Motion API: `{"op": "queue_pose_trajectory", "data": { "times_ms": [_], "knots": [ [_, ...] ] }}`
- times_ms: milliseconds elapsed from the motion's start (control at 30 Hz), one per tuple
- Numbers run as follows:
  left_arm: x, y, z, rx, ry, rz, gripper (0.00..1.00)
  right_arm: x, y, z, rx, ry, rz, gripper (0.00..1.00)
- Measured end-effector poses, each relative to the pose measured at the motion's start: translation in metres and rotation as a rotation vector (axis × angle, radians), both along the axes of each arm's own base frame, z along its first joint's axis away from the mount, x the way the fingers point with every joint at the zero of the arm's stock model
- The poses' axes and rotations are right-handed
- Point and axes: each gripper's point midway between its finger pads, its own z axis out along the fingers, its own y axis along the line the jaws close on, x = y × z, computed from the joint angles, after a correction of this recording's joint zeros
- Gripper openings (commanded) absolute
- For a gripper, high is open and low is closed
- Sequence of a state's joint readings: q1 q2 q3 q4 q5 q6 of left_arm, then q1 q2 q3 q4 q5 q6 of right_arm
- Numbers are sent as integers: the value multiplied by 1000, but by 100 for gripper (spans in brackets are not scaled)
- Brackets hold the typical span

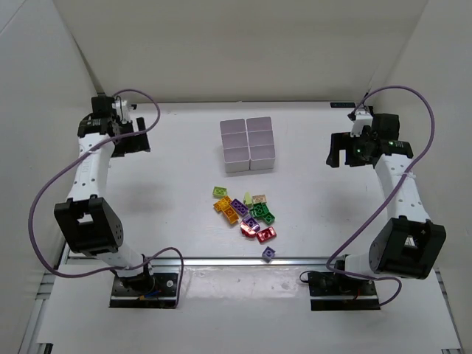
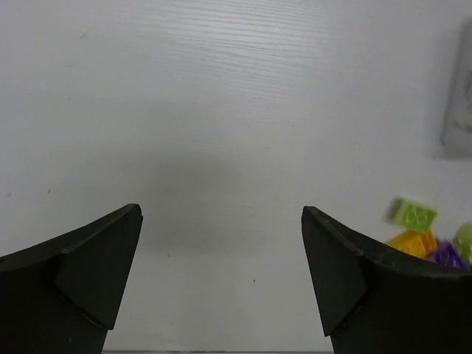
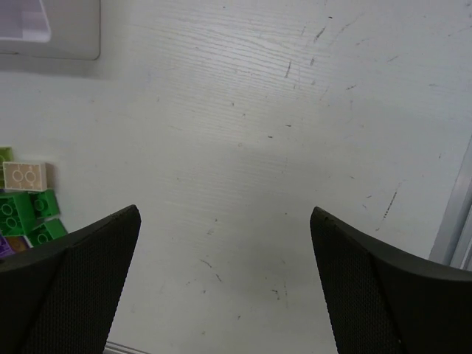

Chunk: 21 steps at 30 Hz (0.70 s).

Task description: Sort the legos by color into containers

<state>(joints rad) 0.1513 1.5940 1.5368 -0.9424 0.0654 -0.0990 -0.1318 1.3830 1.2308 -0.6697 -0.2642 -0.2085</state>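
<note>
I need to swing my left gripper across, turn it and lower it to the yellow-green brick [image 1: 220, 192] [image 2: 414, 214] at the pile's edge, because the brick lies below my left gripper and to its right in the top view.
A pile of small legos [image 1: 245, 212] in orange, purple, green, red, yellow-green and tan lies mid-table; one purple brick [image 1: 268, 254] sits apart near the front edge. The white six-bin container block [image 1: 248, 144] stands behind the pile. My left gripper [image 1: 131, 140] is open and empty at the far left; its view shows a yellow-green brick [image 2: 414, 214] and an orange brick [image 2: 413, 242] at the right edge. My right gripper [image 1: 341, 153] is open and empty at the far right; its view shows a tan brick [image 3: 26, 175], green bricks [image 3: 26, 210] and a bin corner [image 3: 51, 29].
White walls enclose the table at the back and sides. A metal rail [image 1: 236, 261] runs along the front edge, and it also shows in the right wrist view [image 3: 453, 221]. Cables loop from both arms.
</note>
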Motion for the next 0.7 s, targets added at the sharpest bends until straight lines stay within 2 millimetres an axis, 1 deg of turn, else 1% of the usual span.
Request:
{"op": "queue_pose_trajectory", "data": {
  "times_ms": [33,67,100,167,200,267,300,333,367,400,433,500,533,567,633,700],
  "knots": [
    [-1,-7,3,2,-10,-62,99,0,1,0,5,-1,6,99],
    [-1,-18,6,6,-30,-154,95,0,3,1,11,-2,16,99],
    [-6,-34,11,4,-52,-258,93,-1,6,1,18,-3,28,99],
    [-24,-76,25,6,-108,-511,91,-1,10,2,31,-7,52,99],
    [-37,-101,32,19,-145,-657,86,-2,13,2,36,-10,67,99],
    [-68,-147,40,64,-205,-937,82,-3,18,3,50,-15,102,99],
    [-86,-169,39,80,-229,-1084,80,-3,21,4,58,-19,121,99],
    [-102,-185,34,97,-241,-1208,79,-4,24,5,65,-22,137,99],
    [-117,-196,25,108,-239,-1320,77,-5,27,6,71,-26,154,99],
    [-131,-204,12,113,-227,-1419,76,-5,30,6,76,-28,169,99],
    [-142,-207,-4,114,-208,-1499,72,-6,32,7,77,-32,183,99],
    [-155,-207,-33,112,-148,-1601,68,-7,36,8,83,-35,204,99],
    [-158,-208,-43,110,-123,-1638,67,-8,38,8,85,-37,213,99],
    [-158,-210,-52,104,-99,-1671,67,-9,39,9,86,-39,221,99],
    [-152,-217,-66,91,-72,-1718,68,-11,39,11,85,-42,231,99],
    [-140,-224,-77,77,-54,-1750,70,-12,41,13,87,-48,239,99]
  ]
}}
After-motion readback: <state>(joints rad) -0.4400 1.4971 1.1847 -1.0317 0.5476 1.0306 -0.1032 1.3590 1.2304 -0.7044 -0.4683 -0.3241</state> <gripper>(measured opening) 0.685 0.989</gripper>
